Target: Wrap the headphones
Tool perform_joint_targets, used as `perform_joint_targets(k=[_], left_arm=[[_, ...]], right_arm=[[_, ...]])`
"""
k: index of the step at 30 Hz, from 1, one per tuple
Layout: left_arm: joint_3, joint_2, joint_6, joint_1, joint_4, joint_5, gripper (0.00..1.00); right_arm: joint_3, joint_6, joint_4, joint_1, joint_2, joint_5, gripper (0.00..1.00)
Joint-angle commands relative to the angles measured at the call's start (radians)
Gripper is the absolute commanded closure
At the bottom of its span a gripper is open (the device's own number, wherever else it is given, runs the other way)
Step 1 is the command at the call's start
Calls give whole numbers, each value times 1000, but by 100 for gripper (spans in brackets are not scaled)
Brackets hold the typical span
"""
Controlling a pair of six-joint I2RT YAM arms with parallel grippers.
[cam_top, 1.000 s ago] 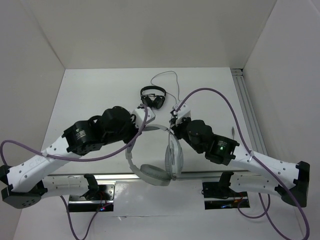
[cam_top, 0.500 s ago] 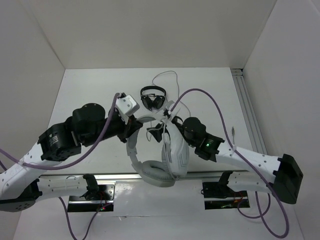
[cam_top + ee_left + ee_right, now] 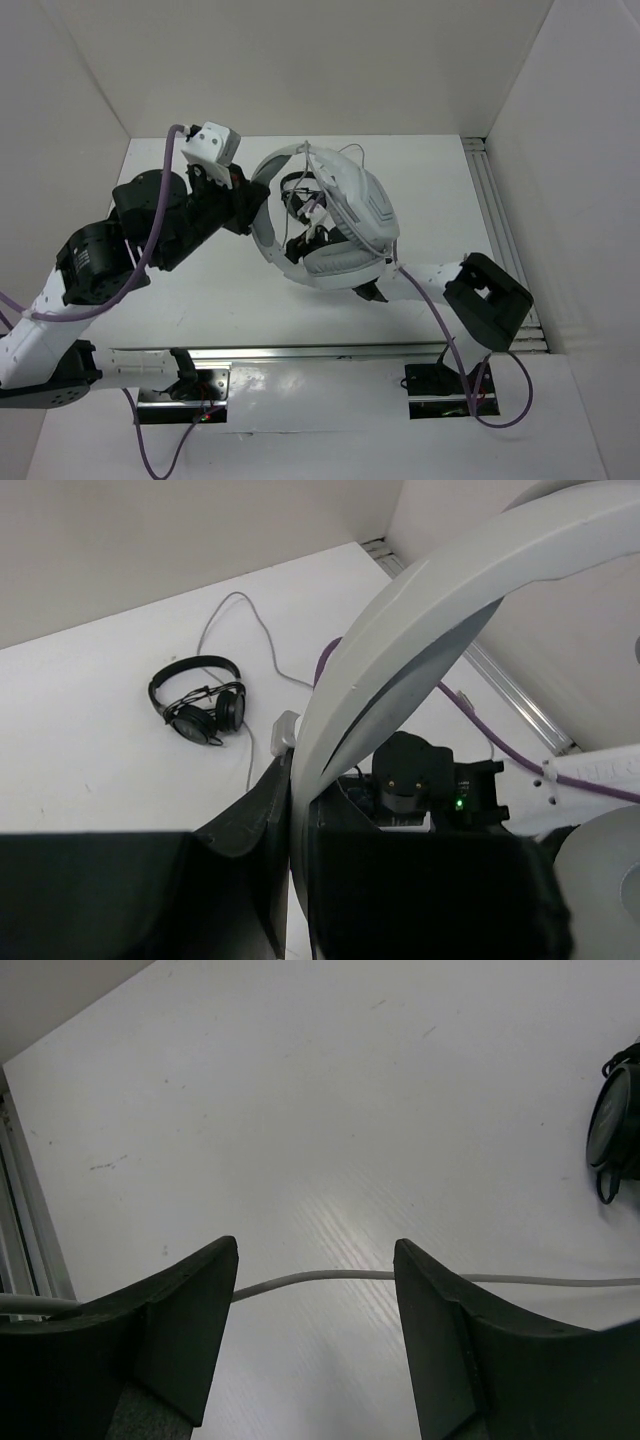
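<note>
Part of the thin grey cable [image 3: 320, 1276] crosses the gap between the right gripper's open fingers in the wrist view, so the right gripper needs to ease onto it and close them.
The grey-white headphones [image 3: 335, 215] hang high above the table, close under the top camera. My left gripper [image 3: 248, 200] is shut on their wide headband [image 3: 400, 630], which stands pinched between the jaws of that gripper [image 3: 298, 780] in the left wrist view. My right gripper [image 3: 316, 1245] is open low over the table. The thin grey cable [image 3: 320, 1276] runs across between its fingers without touching them. From above, the lifted headphones hide most of that gripper; only its arm [image 3: 440, 275] and the part of it seen through the headband's loop show.
Small black headphones [image 3: 198, 700] lie at the back middle of the table, at the right edge [image 3: 615, 1130] of the right wrist view. A metal rail [image 3: 500, 230] runs along the right side. White walls enclose the table.
The left arm has lifted the headphones off the near edge, up and toward the back. The right gripper has opened and swung left beneath them to the cable.
</note>
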Motion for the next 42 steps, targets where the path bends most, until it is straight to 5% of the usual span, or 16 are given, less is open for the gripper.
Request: perform_joint_targets(k=[1, 4, 9, 12, 14, 17, 19, 22, 27, 42], left_arm=[[84, 20, -80, -1, 60, -71, 100], [85, 11, -90, -1, 49, -58, 100], [43, -39, -121, -1, 49, -115, 100], [55, -49, -130, -1, 25, -103, 100], [55, -49, -130, -1, 14, -84, 100], [75, -39, -130, -1, 5, -49, 100], [98, -27, -130, -1, -21, -37, 100], [127, 2, -141, -1, -70, -37, 100], [140, 11, -166, -1, -96, -92, 100], [170, 11, -193, -1, -150, -86, 100]], right_arm=[[38, 54, 158, -20, 9, 43, 29], [-40, 124, 249, -55, -45, 84, 28], [-97, 203, 347, -143, -115, -218, 28], [-148, 194, 300, -111, -170, -38, 25], [-186, 203, 248, -80, -204, 283, 24], [-186, 219, 171, -80, -246, 420, 24], [-214, 203, 219, -103, -307, 367, 24], [-274, 188, 287, -173, -389, 71, 22], [-231, 147, 208, -169, -422, -262, 22], [-125, 85, 238, -17, -180, -178, 23]])
